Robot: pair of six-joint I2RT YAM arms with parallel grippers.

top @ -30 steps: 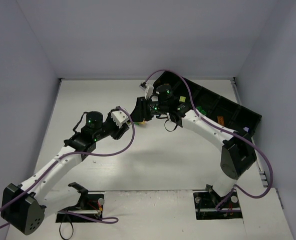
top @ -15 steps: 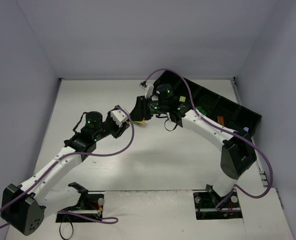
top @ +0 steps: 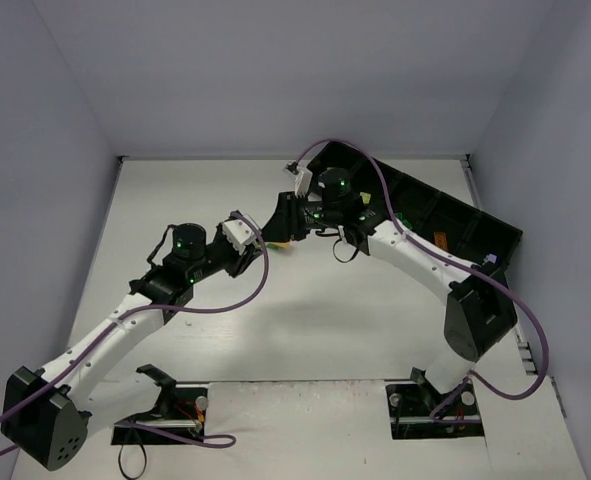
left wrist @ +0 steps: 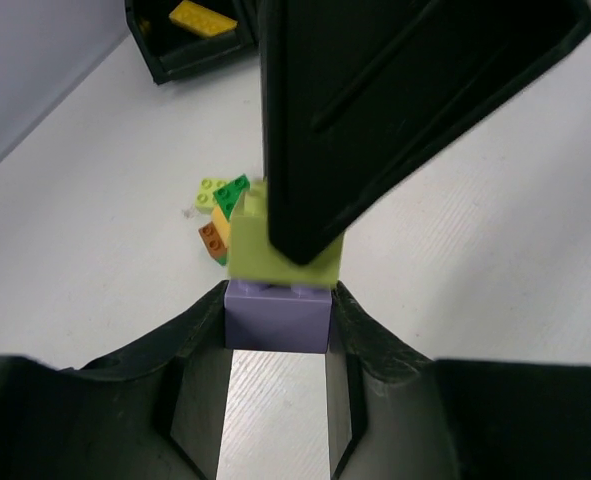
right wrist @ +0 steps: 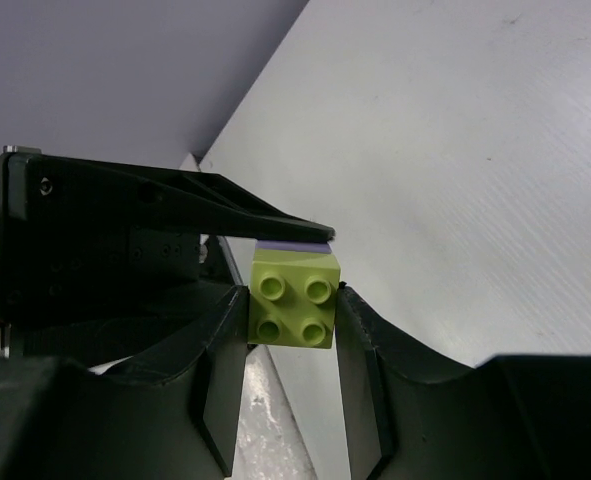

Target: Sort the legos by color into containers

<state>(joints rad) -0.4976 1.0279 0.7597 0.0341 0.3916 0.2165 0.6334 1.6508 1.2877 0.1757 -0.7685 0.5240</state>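
The container with lime (top: 365,198) is to the right of my right gripper in the top view, so I need to pull the matching brick off the lilac brick, carry it over and let go.
A lime brick (right wrist: 295,298) sits stacked on a lilac brick (left wrist: 278,315), held in the air between both grippers. My left gripper (left wrist: 278,322) is shut on the lilac brick. My right gripper (right wrist: 293,312) is shut on the lime brick, which also shows in the left wrist view (left wrist: 285,258). In the top view the two grippers meet tip to tip, left (top: 263,238) and right (top: 279,227), at mid-table. A small pile of loose legos (left wrist: 220,215) in lime, dark green, yellow and orange-brown lies on the table just below and beyond them.
A row of black containers (top: 445,215) runs along the back right. One holds a yellow brick (left wrist: 203,18); green and orange pieces show in others. The right arm's cable loops over the containers. Grey walls close in the table on three sides.
The right wrist has shifted slightly to the right and the left gripper has followed a little. Both stay closed on the joined bricks.
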